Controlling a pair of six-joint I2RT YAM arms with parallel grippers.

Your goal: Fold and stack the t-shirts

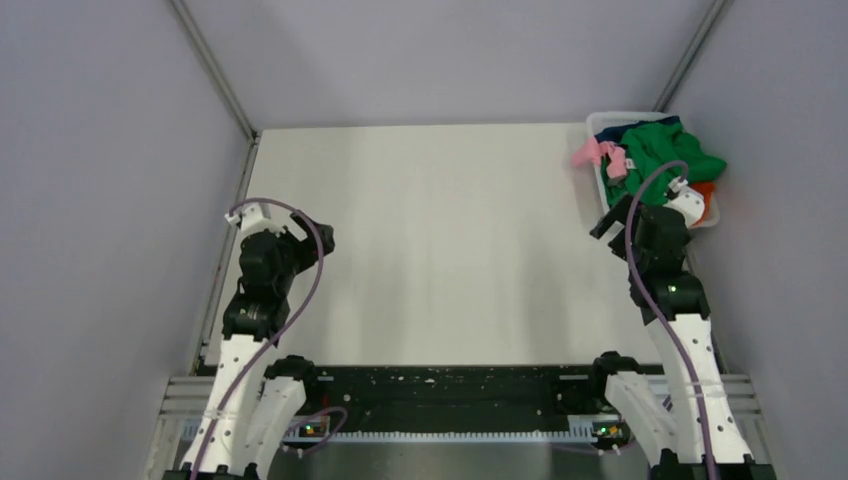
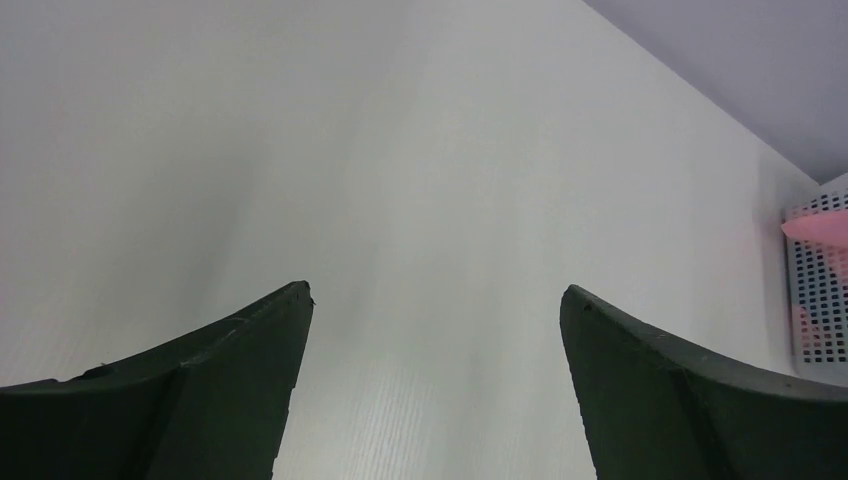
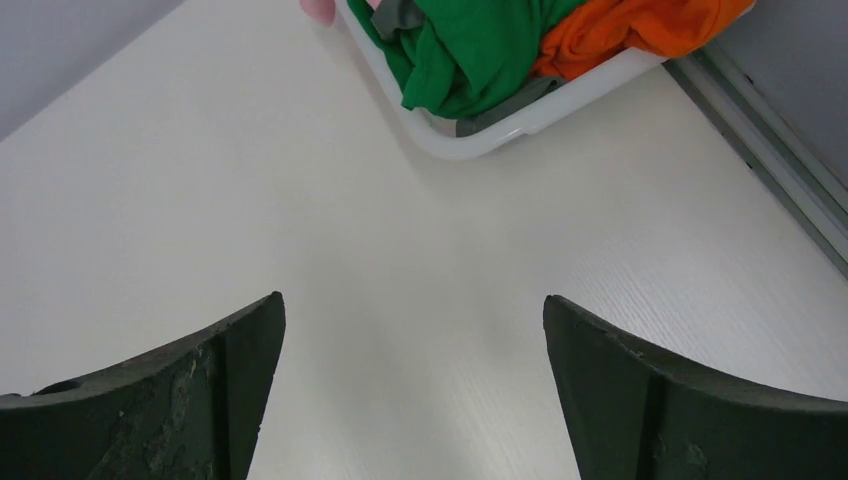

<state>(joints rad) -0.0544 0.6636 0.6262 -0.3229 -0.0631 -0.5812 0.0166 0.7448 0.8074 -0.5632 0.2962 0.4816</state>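
The green t-shirt lies on top, so my right gripper needs to move outward over the basket and then go down onto the bright green t-shirt beside the pink cloth.
The t-shirts lie crumpled in a white basket at the table's far right corner. A bright green one is on top, with pink, orange and navy cloth around it. In the right wrist view the green shirt, an orange one and a grey edge fill the basket. My right gripper hangs open just in front of the basket, nothing between its fingers. My left gripper is open over bare table at the left.
The white tabletop stretches between both arms. Grey walls close in the left, right and back, with a metal rail along the right edge. In the left wrist view the basket's perforated wall and pink cloth show far right.
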